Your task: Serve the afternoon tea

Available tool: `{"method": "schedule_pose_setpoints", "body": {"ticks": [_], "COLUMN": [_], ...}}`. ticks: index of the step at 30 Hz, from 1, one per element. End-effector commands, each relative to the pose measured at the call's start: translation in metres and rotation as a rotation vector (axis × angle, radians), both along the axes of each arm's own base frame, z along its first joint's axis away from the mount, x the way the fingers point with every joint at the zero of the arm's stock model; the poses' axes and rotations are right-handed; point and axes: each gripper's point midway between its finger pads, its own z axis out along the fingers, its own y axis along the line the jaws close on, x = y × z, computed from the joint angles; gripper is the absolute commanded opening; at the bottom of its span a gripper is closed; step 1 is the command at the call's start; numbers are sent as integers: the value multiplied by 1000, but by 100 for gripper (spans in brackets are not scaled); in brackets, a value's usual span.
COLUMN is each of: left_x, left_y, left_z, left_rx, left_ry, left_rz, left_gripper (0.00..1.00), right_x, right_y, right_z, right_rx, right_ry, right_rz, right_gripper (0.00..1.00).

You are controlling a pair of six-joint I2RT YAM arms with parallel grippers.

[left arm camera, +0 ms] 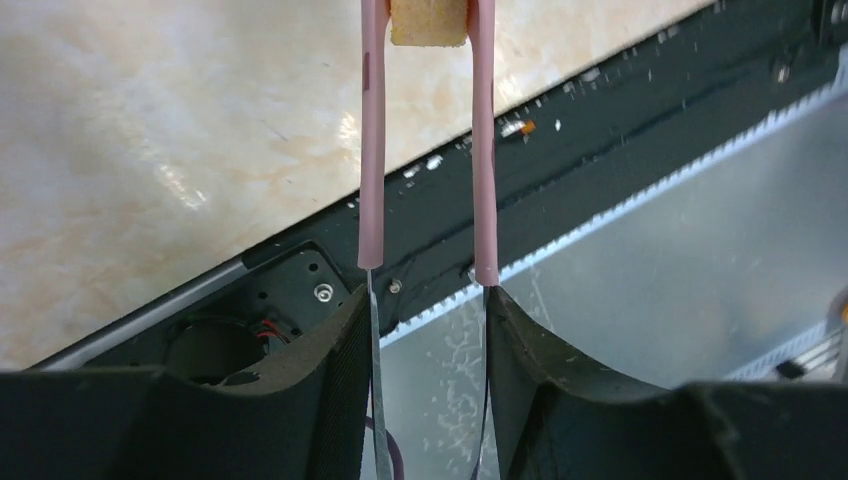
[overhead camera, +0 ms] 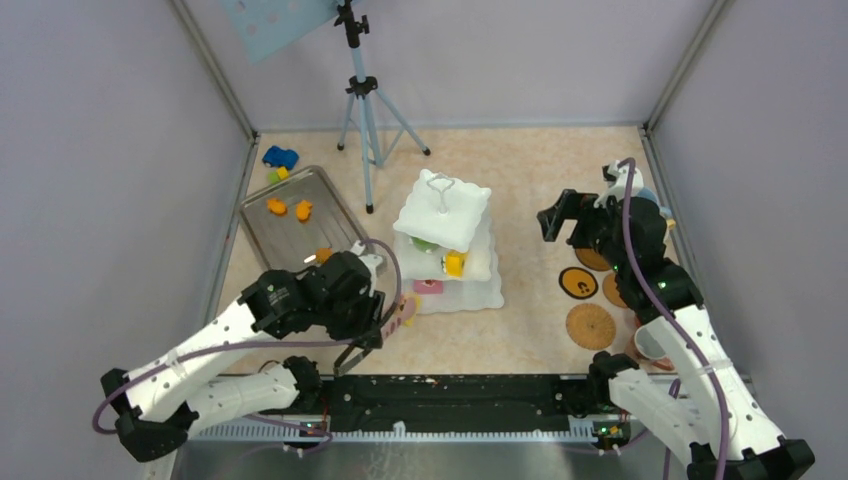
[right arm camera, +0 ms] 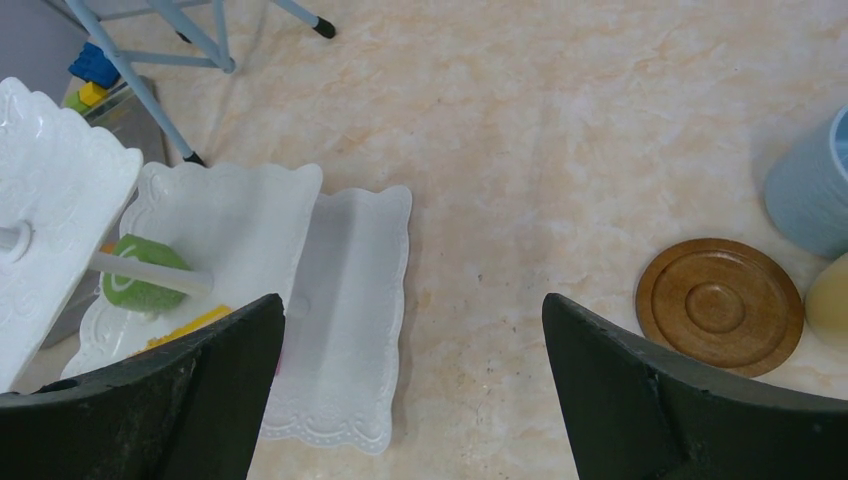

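Observation:
My left gripper moves the tongs right past the pink pastry and releases the piece of cake they hold next, since the bottom level's bare front (overhead camera: 473,295) lies that way in the top view.
The white three-tier stand (overhead camera: 445,215) stands mid-table with a green pastry (overhead camera: 425,243), a yellow one (overhead camera: 455,263) and a pink one (overhead camera: 430,286) on its tiers. My left gripper (overhead camera: 383,322) is near the stand's front left, shut on pink tongs (left arm camera: 372,150) that pinch a tan pastry (left arm camera: 428,22) at their tips, above the table's near edge. My right gripper (overhead camera: 558,215) is open and empty, right of the stand; the stand also shows in the right wrist view (right arm camera: 340,300). Brown coasters (overhead camera: 590,325) lie at the right, with a blue mug (right arm camera: 812,195) and a cream mug (right arm camera: 830,300) beside one coaster (right arm camera: 720,305).
A steel tray (overhead camera: 285,235) at the back left holds orange pastries (overhead camera: 277,206). A blue toy car (overhead camera: 281,157) sits behind it. A tripod (overhead camera: 365,110) stands behind the stand. A pinkish mug (overhead camera: 655,345) is by my right arm. Walls enclose three sides.

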Motion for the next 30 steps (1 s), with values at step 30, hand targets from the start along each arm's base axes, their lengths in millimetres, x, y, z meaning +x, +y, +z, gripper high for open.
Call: {"method": "schedule_pose_setpoints", "body": {"ticks": [30], "left_x": [52], "left_y": [-159], "left_z": [-42], "left_rx": [367], "left_ry": [-570], "left_rz": [-243], "left_gripper": [24], "right_x": [-10], "right_y": [-12], "right_z": [2], "right_rx": [4], "right_ry": [-50], "right_rz": [-50], "right_gripper": [99]}}
